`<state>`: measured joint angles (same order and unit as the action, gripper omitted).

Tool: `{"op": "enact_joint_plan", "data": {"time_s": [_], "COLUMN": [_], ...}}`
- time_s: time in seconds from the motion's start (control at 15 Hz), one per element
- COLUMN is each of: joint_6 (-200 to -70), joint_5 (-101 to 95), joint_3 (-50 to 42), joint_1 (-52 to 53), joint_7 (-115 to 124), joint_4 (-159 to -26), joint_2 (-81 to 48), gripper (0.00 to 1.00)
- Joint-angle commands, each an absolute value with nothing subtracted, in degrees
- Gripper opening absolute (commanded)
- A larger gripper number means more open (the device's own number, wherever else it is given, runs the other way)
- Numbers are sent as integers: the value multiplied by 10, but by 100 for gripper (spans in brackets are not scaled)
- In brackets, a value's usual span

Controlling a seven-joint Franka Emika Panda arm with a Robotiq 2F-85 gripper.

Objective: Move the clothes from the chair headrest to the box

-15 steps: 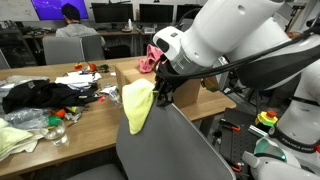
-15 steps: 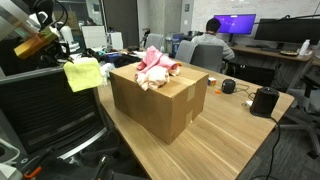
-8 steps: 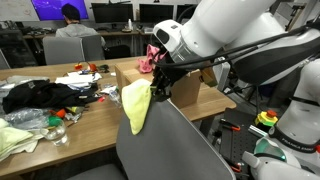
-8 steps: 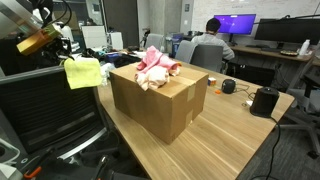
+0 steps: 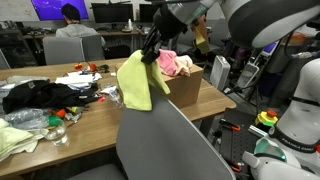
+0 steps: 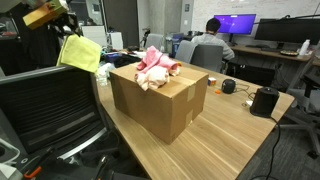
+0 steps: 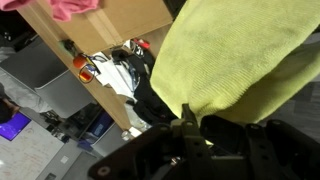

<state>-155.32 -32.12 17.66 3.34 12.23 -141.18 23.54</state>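
Note:
I should raise the yellow-green cloth [image 5: 135,80] from the box's side with my gripper next, then move it outward over the top of the box beside the pink clothes.
My gripper [image 5: 150,50] is shut on a yellow-green cloth [image 5: 135,80], which hangs from it above the grey chair headrest [image 5: 160,130]. The cloth also shows in an exterior view [image 6: 80,53] lifted to the side of the box, and fills the wrist view [image 7: 240,60] above the jaws [image 7: 185,125]. The cardboard box [image 6: 155,95] stands on the wooden table and holds pink clothes [image 6: 152,65]. The box also shows behind the cloth [image 5: 185,88] with the pink clothes [image 5: 172,63] on top.
The table [image 6: 220,135] carries black clothes [image 5: 35,95], a pale yellow cloth [image 5: 15,138] and small items. A black speaker [image 6: 264,101] stands near the table's edge. A person [image 6: 212,45] sits at monitors behind. My own base [image 5: 290,130] stands close by.
My gripper has risen with the yellow-green cloth, lifting it clear of the chair headrest and higher beside the box.

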Motion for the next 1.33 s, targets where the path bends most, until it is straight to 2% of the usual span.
{"op": "enact_joint_plan", "data": {"time_s": [0.0,0.67,1.0,1.07,1.13,1.27], "joint_6": [-1532,-1463,-1441,-1429,-1419,-1395], "joint_5": [-296,-350,-416,-423,-433,-441], "joint_3": [155,125,100,95,89,80], "joint_1": [8,-100,-117,-112,-108,-98], "joint_7": [112,158,222,222,220,205], "joint_4": [-1351,-1233,-1195,-1190,-1185,-1176], "joint_2": [229,165,127,121,116,109], "gripper": [6,5,5,33,34,48]}}
